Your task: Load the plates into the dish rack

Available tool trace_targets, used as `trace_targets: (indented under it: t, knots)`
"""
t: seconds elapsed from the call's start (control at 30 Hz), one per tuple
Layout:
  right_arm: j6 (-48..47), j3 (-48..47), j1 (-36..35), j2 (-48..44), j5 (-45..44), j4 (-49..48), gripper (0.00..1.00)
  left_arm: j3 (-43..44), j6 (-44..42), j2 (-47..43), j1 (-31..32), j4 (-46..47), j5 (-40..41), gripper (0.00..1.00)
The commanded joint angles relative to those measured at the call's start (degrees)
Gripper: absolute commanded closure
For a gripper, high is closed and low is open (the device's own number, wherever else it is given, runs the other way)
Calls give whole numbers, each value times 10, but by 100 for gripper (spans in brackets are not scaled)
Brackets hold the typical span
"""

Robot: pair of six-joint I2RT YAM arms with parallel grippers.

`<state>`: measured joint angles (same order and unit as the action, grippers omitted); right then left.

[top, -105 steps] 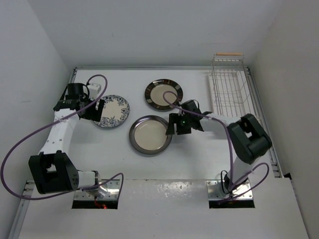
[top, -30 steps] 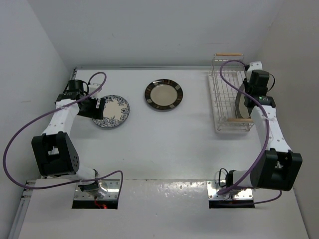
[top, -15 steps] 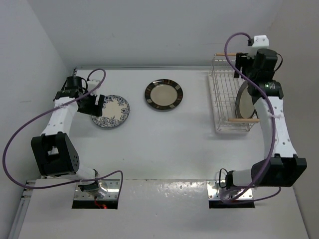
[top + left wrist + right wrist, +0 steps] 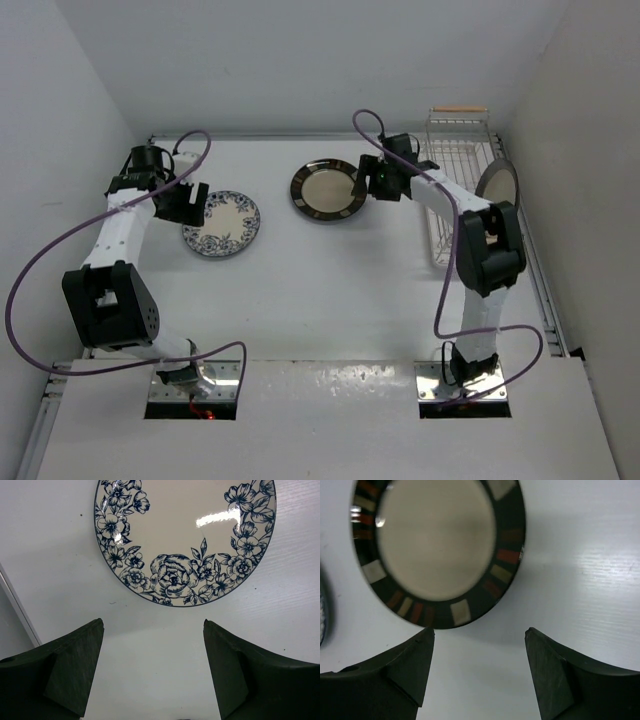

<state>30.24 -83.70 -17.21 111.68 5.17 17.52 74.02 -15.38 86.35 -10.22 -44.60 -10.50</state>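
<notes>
My right gripper lowers and tilts onto the plate's edge nearest the rack next, one fingertip to each side, since the dark-brown-rimmed plate lies flat.
The blue floral plate (image 4: 222, 223) lies flat at the left; in the left wrist view it (image 4: 185, 535) sits just ahead of my open, empty left gripper (image 4: 152, 625), which hovers at its left edge (image 4: 190, 205). The dark-brown-rimmed plate (image 4: 328, 190) lies flat at the back middle. My right gripper (image 4: 365, 183) is open and empty at its right edge; the plate (image 4: 437, 545) shows just ahead of the gripper (image 4: 479, 632). The grey-brown-rimmed plate (image 4: 497, 183) stands on edge in the white wire dish rack (image 4: 450, 150).
The rack stands at the back right against the right wall, with a wooden handle (image 4: 460, 109) at its far end. My right arm stretches across the rack's near part. White walls close in the table on the left, back and right.
My right arm has swung left from above the rack to the dark-rimmed plate, leaving the grey-rimmed plate standing in the rack. My left gripper has shifted only slightly beside the floral plate.
</notes>
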Motion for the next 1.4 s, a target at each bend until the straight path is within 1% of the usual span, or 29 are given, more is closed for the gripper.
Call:
trace_targets:
  t: [0.0,0.1,0.2,0.27,0.37,0.4,0.43,0.5,0.53,0.6,0.63,0.7,0.73,0.8,0.83,0.87,0.9,0.93,0.97,1.07,1.1,1.17,1.2,1.27,1.3,1.37]
  knots:
    - [97,-26,3,26,-40,-44,27,7,3,-10,-6,-2,-2,15]
    - [122,-41,4,62,-51,-41,29,2,3,-15,-6,-2,4,15]
    - [161,-41,6,106,-37,-56,29,2,3,-15,-6,-2,4,15]
    - [191,-26,8,129,-25,-97,30,2,3,-15,-6,-2,4,15]
    - [237,3,10,150,-10,-153,39,2,3,-15,-6,-2,4,15]
    - [243,5,10,154,-10,-158,42,2,3,-15,-6,-2,4,15]
    - [254,5,10,158,-10,-165,48,2,3,-15,-6,-2,4,15]
    - [271,6,9,174,-10,-173,54,2,3,-15,-6,-2,4,15]
    - [281,5,11,182,-12,-171,61,2,3,-15,-6,-2,4,15]
    - [302,7,11,192,-12,-190,69,2,8,-15,-6,-2,4,15]
    - [314,10,15,195,-10,-194,81,2,8,-15,-6,-2,4,15]
    - [326,16,18,202,-5,-206,92,-4,8,-15,-6,-2,4,15]
    - [325,17,19,202,10,-208,100,-4,8,-15,-6,-2,4,15]
    - [316,19,20,190,18,-213,100,-4,8,-15,-6,-2,4,15]
    - [289,27,19,185,24,-216,100,-4,8,-15,-6,-2,4,15]
    - [275,29,17,152,22,-229,100,-4,8,-15,-6,-2,4,15]
    - [260,32,14,138,23,-231,100,-4,8,-15,-6,-2,4,15]
    - [213,34,10,124,23,-233,100,-4,8,-15,-6,-2,4,15]
    - [198,35,8,78,14,-235,100,-4,8,-15,-6,-2,4,15]
    - [138,42,10,10,-2,-241,100,2,8,-15,-6,-2,4,15]
    - [108,44,11,-33,-2,-242,100,2,8,-15,-6,-2,-1,15]
    - [89,47,22,-71,-2,-240,100,2,8,-10,-6,-2,-1,15]
    - [57,46,22,-94,-2,-237,100,2,8,-10,-6,-2,-1,15]
    - [36,49,31,-120,-12,-227,100,2,3,-10,-6,-2,-1,15]
    - [8,54,34,-157,-14,-224,100,2,3,-3,-6,-2,-1,15]
    - [-6,63,50,-192,-24,-217,100,2,-3,2,-6,-2,-1,15]
